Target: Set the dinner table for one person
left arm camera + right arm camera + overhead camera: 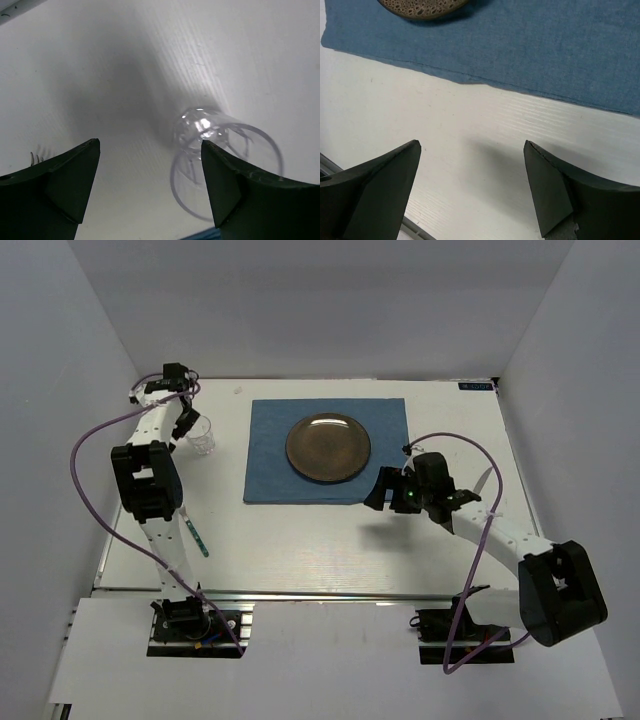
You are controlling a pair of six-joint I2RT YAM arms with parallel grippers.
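Note:
The cup (203, 437) stands across the placemat by my left gripper, so my right gripper will next rise outward and left in the top view, over the brown plate (328, 447).
The white dinner table (300, 540) carries a blue placemat (270, 440) with a brown plate (328, 447) on it. A clear plastic cup (203, 437) stands left of the placemat. My left gripper (187, 427) is open and empty just beside the cup. In the left wrist view the cup (220, 137) sits ahead of the right finger (230, 190), outside the gap of the gripper (150, 145). My right gripper (379, 490) is open and empty, low over the bare table at the placemat's near right corner. Its wrist view (470, 144) shows the placemat edge (520, 45) and plate rim (422, 7) ahead.
A teal-handled utensil (197, 536) lies on the table by the left arm, near the front. A pale utensil (484, 480) lies right of the right wrist. White walls enclose the table on three sides. A metal rail (300, 592) runs along the front edge.

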